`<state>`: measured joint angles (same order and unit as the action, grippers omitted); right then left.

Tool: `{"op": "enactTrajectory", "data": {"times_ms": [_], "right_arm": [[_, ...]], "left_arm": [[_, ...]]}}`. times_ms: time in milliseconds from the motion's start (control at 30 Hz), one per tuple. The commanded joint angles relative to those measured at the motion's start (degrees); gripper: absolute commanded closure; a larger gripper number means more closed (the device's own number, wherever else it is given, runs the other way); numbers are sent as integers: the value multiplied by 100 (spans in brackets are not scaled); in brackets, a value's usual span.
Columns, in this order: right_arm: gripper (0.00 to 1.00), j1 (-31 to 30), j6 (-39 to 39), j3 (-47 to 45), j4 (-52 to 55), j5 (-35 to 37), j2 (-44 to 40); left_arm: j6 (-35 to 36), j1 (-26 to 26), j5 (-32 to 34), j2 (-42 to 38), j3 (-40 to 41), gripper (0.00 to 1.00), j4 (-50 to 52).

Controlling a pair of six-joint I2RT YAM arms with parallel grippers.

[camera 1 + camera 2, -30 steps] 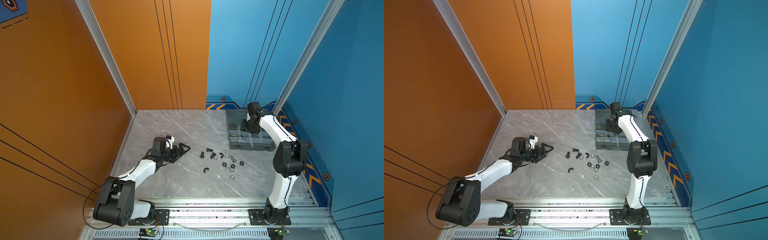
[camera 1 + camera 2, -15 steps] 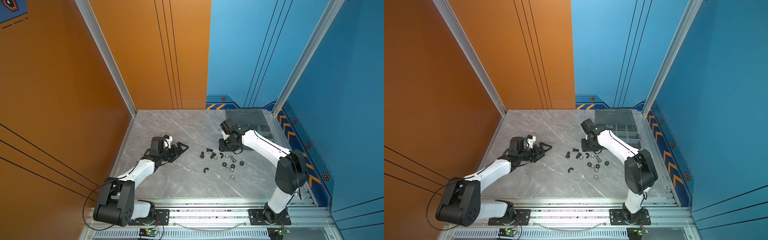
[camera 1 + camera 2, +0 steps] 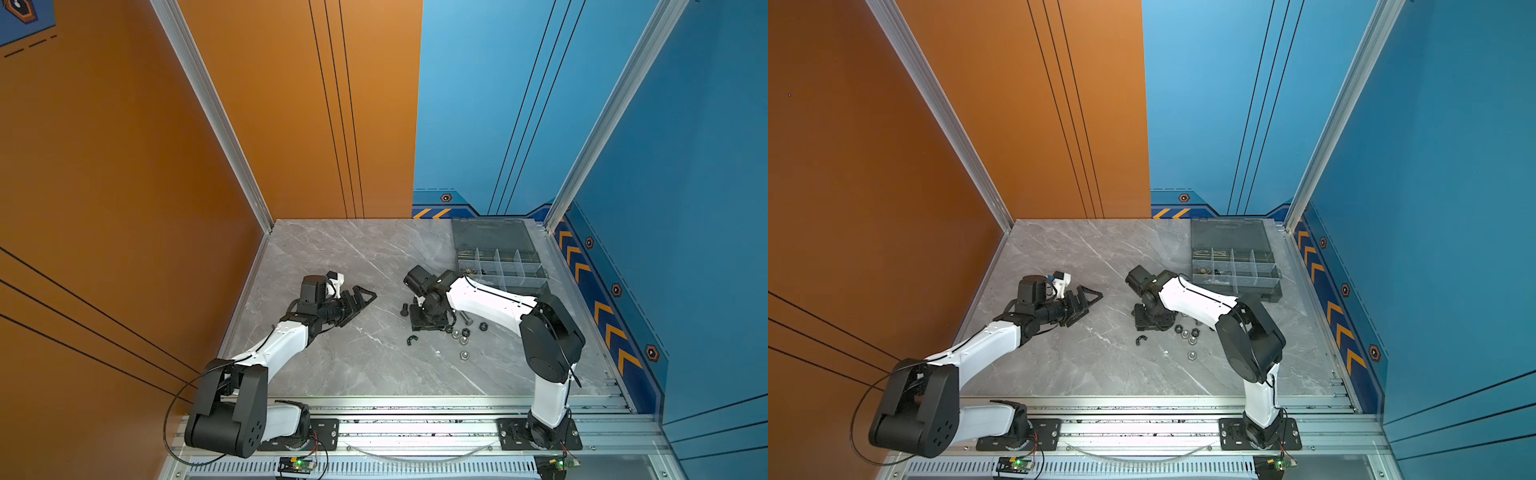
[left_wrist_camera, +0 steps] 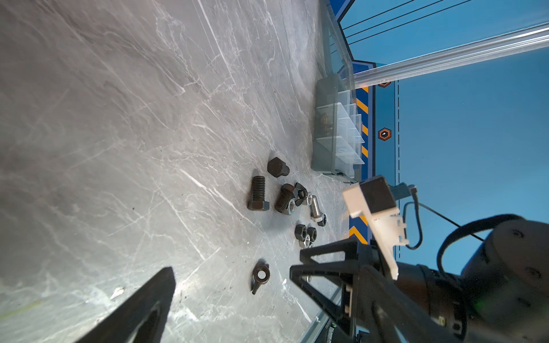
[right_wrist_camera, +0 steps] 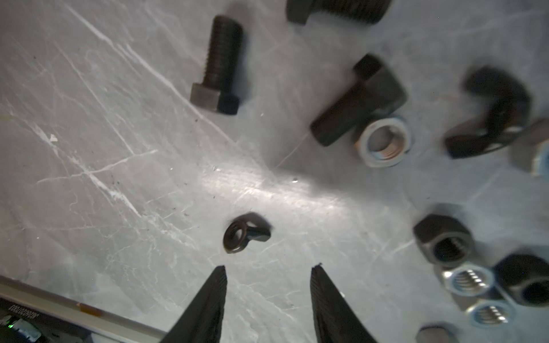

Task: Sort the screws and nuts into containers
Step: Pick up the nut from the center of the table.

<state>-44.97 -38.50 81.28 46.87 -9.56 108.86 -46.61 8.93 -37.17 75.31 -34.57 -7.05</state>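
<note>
The right gripper needs to go down onto the black wing nut next and close its fingers there, since the nut lies below the open fingers, apart from the bolts.
Loose screws and nuts lie in the middle of the grey table. My right gripper points down over the pile's left edge, open and empty. Just beyond its tips lies a small black wing nut. Farther out are black bolts, a silver nut and black hex nuts. A silver bolt shows in the left wrist view. The organizer box with its containers stands open at the back right. My left gripper hovers wide open left of the pile.
The box's hinged lid lies flat behind the compartments, near the blue back wall. An orange wall bounds the table on the left. A metal rail runs along the front edge.
My right arm has swung from over the organizer box down and left to the pile of hardware. The left arm has barely moved.
</note>
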Motion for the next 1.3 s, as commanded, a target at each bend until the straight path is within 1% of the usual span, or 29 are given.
{"op": "enactTrajectory", "data": {"times_ms": [0, 333, 600, 967, 1100, 1267], "right_arm": [[51, -131, -482, -130, -256, -434, 82], [52, -186, -605, -223, -468, -797, 279], [53, -174, -640, -178, -605, -923, 606], [55, -14, -631, 32, -465, -487, 833], [59, -26, -535, 173, -353, -409, 958], [68, -105, -395, 310, -105, -225, 1154]], "left_arm": [[11, -64, -112, -100, 55, 2, 55], [38, -102, -112, -139, 152, 2, 72], [56, -162, -99, -237, 205, 2, 127], [78, -238, -119, -289, 253, 2, 160], [82, -269, -121, -315, 289, 2, 160], [82, -288, -128, -325, 301, 2, 160]]}}
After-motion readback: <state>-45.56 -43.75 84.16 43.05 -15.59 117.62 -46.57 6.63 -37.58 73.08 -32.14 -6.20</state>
